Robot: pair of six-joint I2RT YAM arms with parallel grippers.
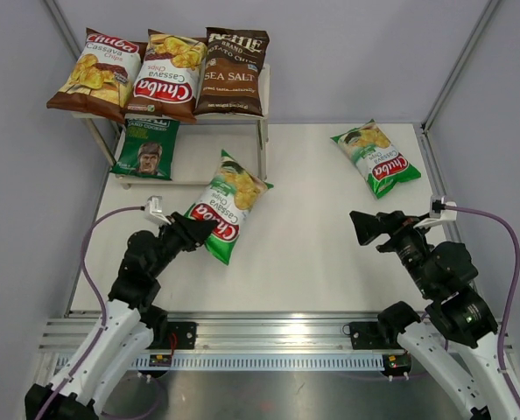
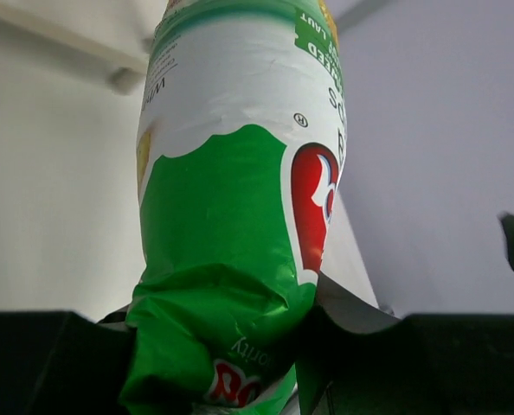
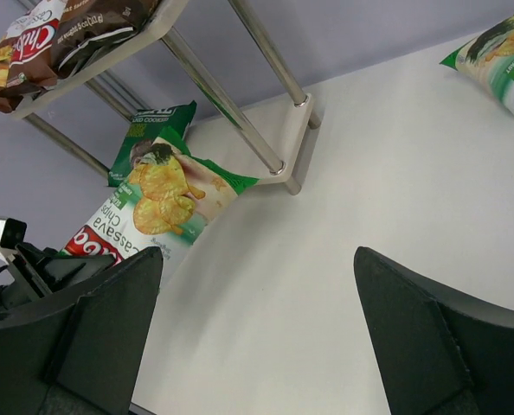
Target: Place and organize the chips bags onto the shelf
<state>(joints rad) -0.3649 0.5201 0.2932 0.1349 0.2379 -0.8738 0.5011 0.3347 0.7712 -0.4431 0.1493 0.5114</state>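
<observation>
I need to move my left gripper outward first to get the held bag onto the lower board [image 1: 207, 156] beside the dark green bag, because the board is empty there.
My left gripper [image 1: 203, 232] is shut on the bottom of a green Chuba Cassava bag [image 1: 227, 204] and holds it tilted in front of the shelf [image 1: 263, 87]; the bag fills the left wrist view [image 2: 231, 216]. Two brown Chuba bags [image 1: 94, 74] [image 1: 165, 77] and the Kettle Sea Salt bag [image 1: 234, 72] lie on the top board. The dark green bag with a face [image 1: 146, 149] stands at the left of the lower board. A second green Chuba bag [image 1: 375, 157] lies flat on the table at the far right. My right gripper [image 1: 365, 227] is open and empty, near that bag.
The white table [image 1: 312, 245] is bounded by grey walls at the left, back and right. The shelf's metal legs [image 3: 266, 52] stand next to the held bag. A metal rail [image 1: 277, 332] runs along the near edge.
</observation>
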